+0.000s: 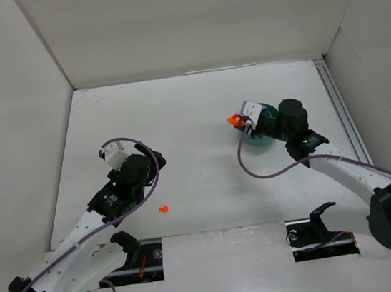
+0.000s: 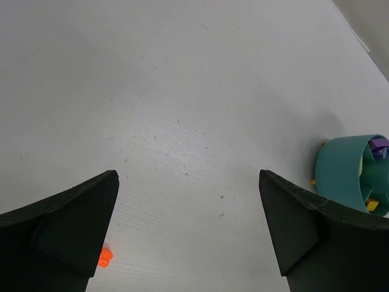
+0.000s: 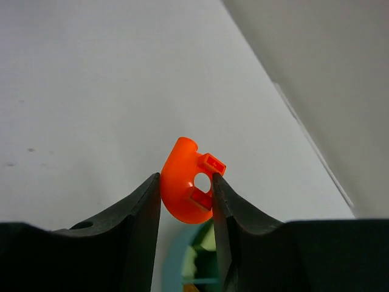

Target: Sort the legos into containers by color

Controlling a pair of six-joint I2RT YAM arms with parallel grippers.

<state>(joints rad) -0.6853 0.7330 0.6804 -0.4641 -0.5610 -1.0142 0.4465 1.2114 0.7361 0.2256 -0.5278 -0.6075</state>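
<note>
The round orange brick goes across the teal cup [image 1: 259, 137] toward the metal bar next in my right gripper, then down over the part of the cup toward the bar.
My right gripper [image 3: 186, 182] is shut on a round orange brick [image 3: 185, 182] with a hole in it, held above the teal cup [image 3: 182, 267], whose rim shows blurred between the fingers. In the top view the round orange brick [image 1: 235, 120] sits at the gripper tip over the left edge of the cup [image 1: 259, 137]. My left gripper [image 2: 188, 207] is open and empty above the table. A small orange brick [image 1: 164, 209] lies near it, by the left finger in the left wrist view [image 2: 104, 257]. The cup [image 2: 343, 173] there holds purple and yellow bricks.
White walls enclose the table on the left, back and right. A metal rail [image 1: 340, 109] runs along the right edge. A tiny yellow brick [image 2: 313, 181] lies against the cup's outer wall.
</note>
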